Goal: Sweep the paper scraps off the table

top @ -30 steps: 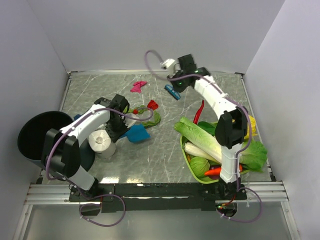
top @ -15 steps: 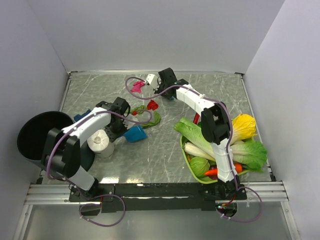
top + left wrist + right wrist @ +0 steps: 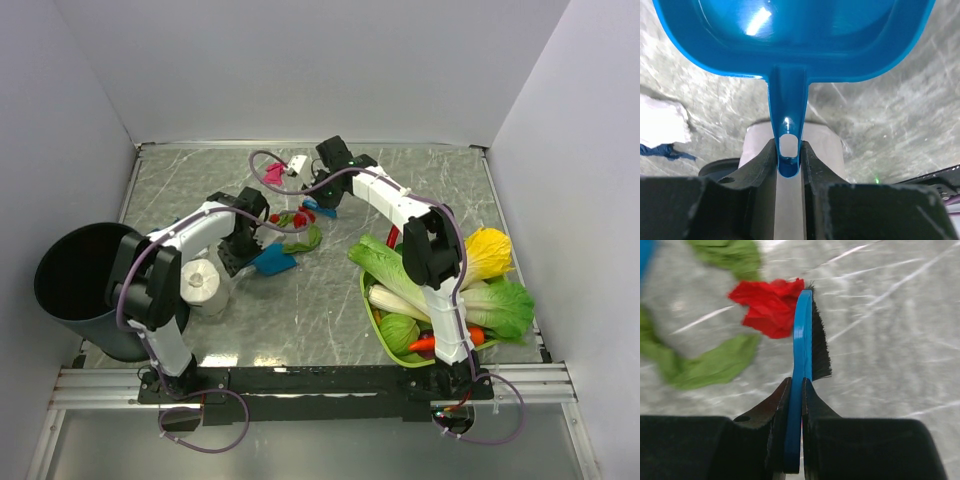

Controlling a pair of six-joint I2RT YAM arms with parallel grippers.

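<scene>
My left gripper slides the dustpan, facing the brush, to the right in the top view next, where the green scrap [image 3: 306,240] lies. Then it releases the dustpan's handle.
My left gripper [image 3: 243,236] is shut on the handle of a blue dustpan [image 3: 272,262], which lies just left of the scrap pile. In the left wrist view the handle [image 3: 787,120] sits between my fingers, gripper [image 3: 788,146]. My right gripper [image 3: 327,188] is shut on a blue brush [image 3: 318,208] with black bristles. The brush [image 3: 802,340] touches a red scrap [image 3: 767,307] with green scraps [image 3: 710,367] beside it. The red scrap [image 3: 303,214] and green scrap [image 3: 305,238] lie between brush and dustpan. A magenta scrap [image 3: 272,173] lies farther back. A white scrap [image 3: 660,120] and a blue scrap [image 3: 665,151] lie by the roll.
A white tissue roll [image 3: 202,282] stands close under my left arm. A black bin [image 3: 70,280] stands at the left table edge. A green tray [image 3: 372,305] of vegetables fills the right front, with a red chilli [image 3: 392,237] behind it. White walls enclose the table [image 3: 300,320].
My right arm swung left from the back middle and lowered the brush against the red scrap. My left arm shifted the dustpan a little toward the scraps.
</scene>
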